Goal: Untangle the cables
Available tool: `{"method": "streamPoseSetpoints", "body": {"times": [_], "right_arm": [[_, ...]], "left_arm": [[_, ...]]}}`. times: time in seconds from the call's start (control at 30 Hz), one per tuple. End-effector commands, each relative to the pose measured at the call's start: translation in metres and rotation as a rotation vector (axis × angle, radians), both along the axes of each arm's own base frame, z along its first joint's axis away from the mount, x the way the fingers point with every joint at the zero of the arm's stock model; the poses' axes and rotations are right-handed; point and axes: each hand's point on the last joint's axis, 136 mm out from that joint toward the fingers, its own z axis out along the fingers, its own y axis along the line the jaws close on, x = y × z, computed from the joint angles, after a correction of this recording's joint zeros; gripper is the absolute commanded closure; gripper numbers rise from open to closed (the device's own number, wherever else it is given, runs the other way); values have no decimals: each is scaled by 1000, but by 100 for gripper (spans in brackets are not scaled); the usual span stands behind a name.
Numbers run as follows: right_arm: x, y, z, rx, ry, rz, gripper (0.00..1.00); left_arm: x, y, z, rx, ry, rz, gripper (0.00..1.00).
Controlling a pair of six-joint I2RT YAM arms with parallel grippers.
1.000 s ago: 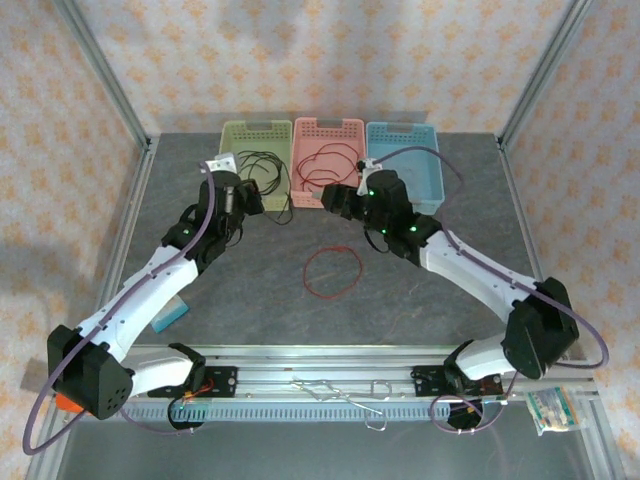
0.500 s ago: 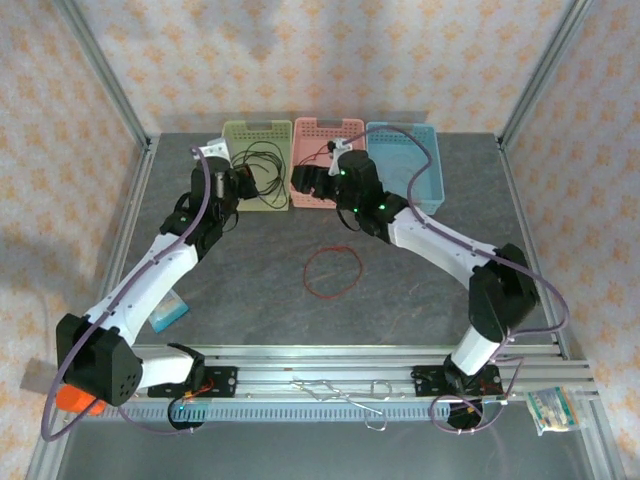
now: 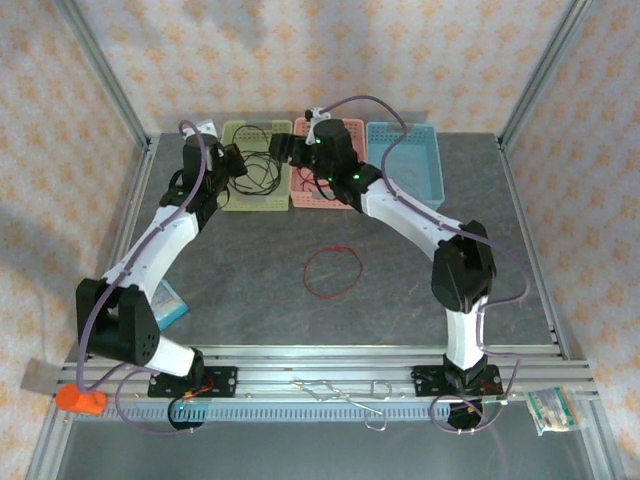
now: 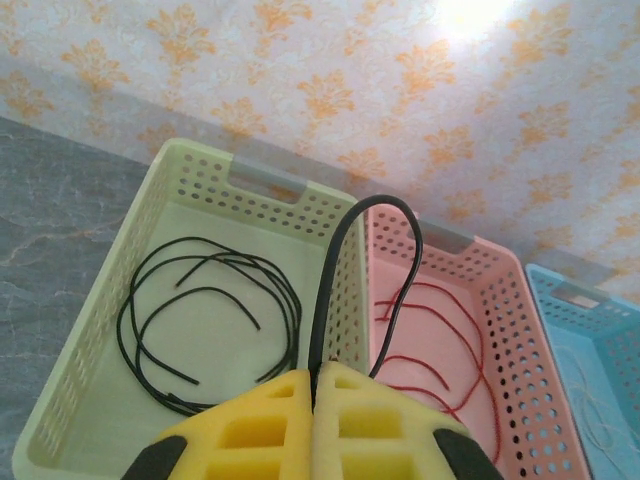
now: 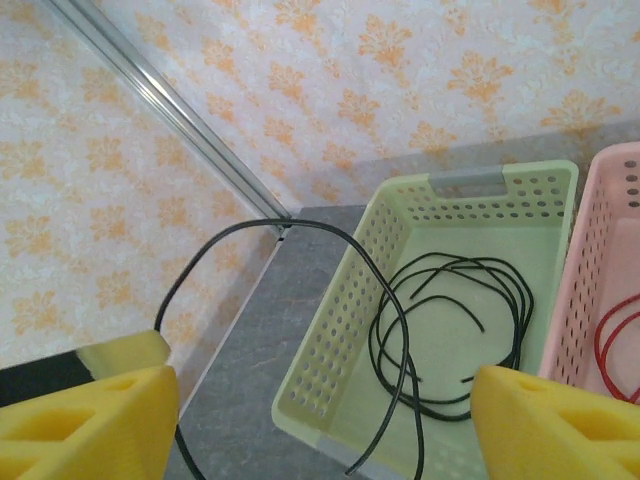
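Note:
The green basket with the other black cables coiled in it is below the robot's left gripper, so the left gripper needs to go down over the basket next and let go of the black cable.
My left gripper [image 4: 318, 372] is shut on a black cable [image 4: 345, 240] that arcs up from its yellow fingers and drops toward the pink basket [image 4: 500, 300]. More black cables [image 4: 215, 300] lie coiled in the green basket [image 4: 200, 170]; red cables [image 4: 440, 330] lie in the pink one. From above, the left gripper [image 3: 240, 162] sits at the green basket's [image 3: 245, 200] left side. The right gripper [image 3: 283, 150] hovers between the green and pink baskets. My right gripper [image 5: 325, 420] stands wide open; a black cable [image 5: 400, 320] loops freely between its fingers. A red cable loop [image 3: 333, 271] lies on the table.
A blue basket [image 3: 415, 160] stands right of the pink basket [image 3: 320, 195] along the back wall. A teal object [image 3: 172, 308] lies near the left arm's base. An orange object [image 3: 80, 400] and a packet [image 3: 553, 410] lie by the front rail. Metal frame posts flank the table.
Both arms have swung back and left toward the baskets. The left gripper carried its black cable along. The right gripper's fingers have spread wider.

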Motion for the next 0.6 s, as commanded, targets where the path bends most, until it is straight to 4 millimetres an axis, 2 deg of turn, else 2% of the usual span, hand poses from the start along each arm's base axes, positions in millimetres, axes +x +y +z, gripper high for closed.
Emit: {"method": "streamPoseSetpoints", "body": {"times": [0.0,0.1,0.2,0.37,0.57], "right_arm": [[12,6,-4,-41,16,-12,23],[18,10,-10,-49,35,-21,23],[21,5,-21,-61,64,-53,23],[19,-2,-32,-56,109,-80,24],[14,-4,-34,-57,123,-76,24]], "left_arm": [[20,4,13,-14,-52,-10,100],[36,8,5,-26,-41,-15,100],[52,8,-6,-34,-16,-16,100],[82,5,-36,-45,90,-15,100],[104,8,-73,-28,162,13,100]]}}
